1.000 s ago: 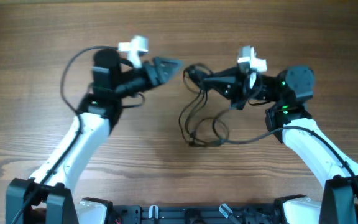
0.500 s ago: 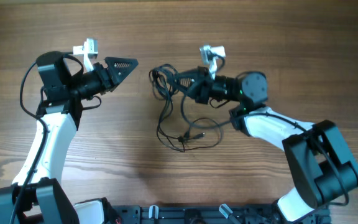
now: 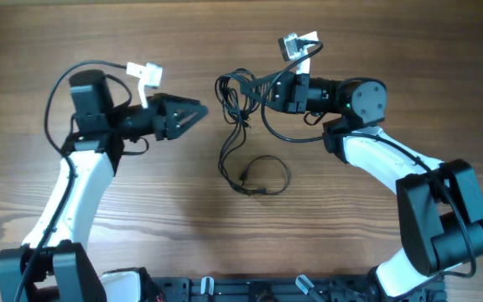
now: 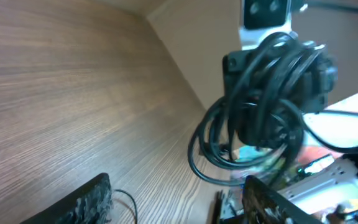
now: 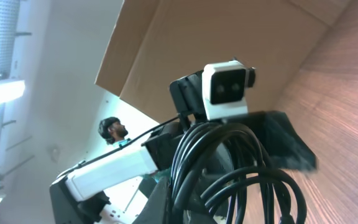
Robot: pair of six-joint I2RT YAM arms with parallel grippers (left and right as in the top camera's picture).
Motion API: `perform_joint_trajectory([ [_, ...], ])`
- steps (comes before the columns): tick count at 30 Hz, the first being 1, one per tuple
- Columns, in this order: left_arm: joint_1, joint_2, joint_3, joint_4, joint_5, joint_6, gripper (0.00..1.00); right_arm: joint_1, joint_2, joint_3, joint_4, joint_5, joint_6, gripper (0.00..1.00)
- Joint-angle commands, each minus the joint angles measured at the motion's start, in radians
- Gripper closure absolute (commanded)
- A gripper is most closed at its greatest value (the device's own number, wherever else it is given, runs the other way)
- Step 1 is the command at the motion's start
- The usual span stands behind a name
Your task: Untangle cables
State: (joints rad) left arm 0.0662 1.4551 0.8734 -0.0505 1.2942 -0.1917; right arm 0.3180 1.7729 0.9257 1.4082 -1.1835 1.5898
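I will next use my right gripper to pull the cables away from my left gripper. Then it will lower them over the empty table and open.
The cables (image 3: pixel 240 91) are thin dark cords bunched over the middle of the wooden table. My right gripper (image 3: pixel 264 91) is shut on that bunch and holds it up. Strands hang down to a small loop (image 3: pixel 262 174) lying on the table. The right wrist view shows the cords (image 5: pixel 229 168) coiled right at my right gripper (image 5: pixel 219 205). My left gripper (image 3: pixel 193 112) points right at the bunch from a short way off, open and empty. In the left wrist view its dark fingers (image 4: pixel 89 202) stand wide apart, with the held bunch (image 4: pixel 260 106) ahead.
A brown cardboard wall (image 4: pixel 191 50) stands at the table's far edge. The arms' base rail (image 3: pixel 250 289) runs along the front edge. Thicker black arm cables (image 3: pixel 65 84) arch over the left arm.
My right gripper has carried the bunch up and to the left, drawing the loops on the table smaller. My left gripper has moved left.
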Motion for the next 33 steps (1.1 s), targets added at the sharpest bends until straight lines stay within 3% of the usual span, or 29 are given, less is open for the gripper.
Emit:
perform_joint_trajectory([
  [1, -0.083, 0.003, 0.000, 0.008, -0.131, 0.057, 0.31, 0.004, 0.004, 0.019, 0.039, -0.032, 0.063, 0.96],
  [5, -0.165, 0.003, 0.000, 0.070, -0.180, 0.048, 0.30, 0.005, 0.004, 0.019, 0.051, -0.060, 0.063, 0.96],
  [7, -0.195, 0.004, 0.000, 0.085, -0.354, -0.074, 0.30, 0.035, 0.004, 0.019, 0.051, -0.076, 0.059, 0.96],
  [11, -0.235, 0.004, 0.000, 0.128, -0.500, -0.192, 0.25, 0.085, 0.004, 0.019, 0.051, -0.086, 0.029, 0.96],
  [13, -0.245, 0.008, 0.000, 0.063, -0.790, -0.349, 0.24, 0.093, 0.004, 0.019, 0.055, -0.095, 0.034, 0.96],
  [15, -0.231, 0.025, 0.000, -0.052, -1.046, -0.469, 0.15, 0.093, 0.004, 0.019, 0.113, -0.098, 0.035, 0.96],
  [16, -0.220, 0.033, 0.000, -0.087, -1.094, -0.495, 0.14, 0.093, 0.004, 0.019, 0.137, -0.099, 0.034, 0.96],
  [21, -0.076, 0.071, 0.000, -0.171, -1.112, -0.672, 0.05, 0.054, 0.004, 0.019, 0.147, -0.170, 0.034, 0.96],
  [27, 0.169, 0.071, 0.000, -0.310, -1.112, -0.681, 0.05, -0.116, 0.004, 0.019, 0.147, -0.235, 0.031, 0.96],
  [31, 0.242, 0.071, 0.000, -0.340, -1.101, -0.681, 0.05, -0.235, 0.004, 0.018, 0.124, -0.261, -0.021, 0.95],
  [32, 0.243, 0.071, 0.000, -0.340, -1.099, -0.681, 0.07, -0.255, 0.004, 0.018, 0.080, -0.272, -0.083, 0.96],
  [33, 0.240, 0.071, 0.000, -0.338, -1.071, -0.681, 0.27, -0.260, 0.004, 0.018, 0.024, -0.278, -0.134, 0.96],
])
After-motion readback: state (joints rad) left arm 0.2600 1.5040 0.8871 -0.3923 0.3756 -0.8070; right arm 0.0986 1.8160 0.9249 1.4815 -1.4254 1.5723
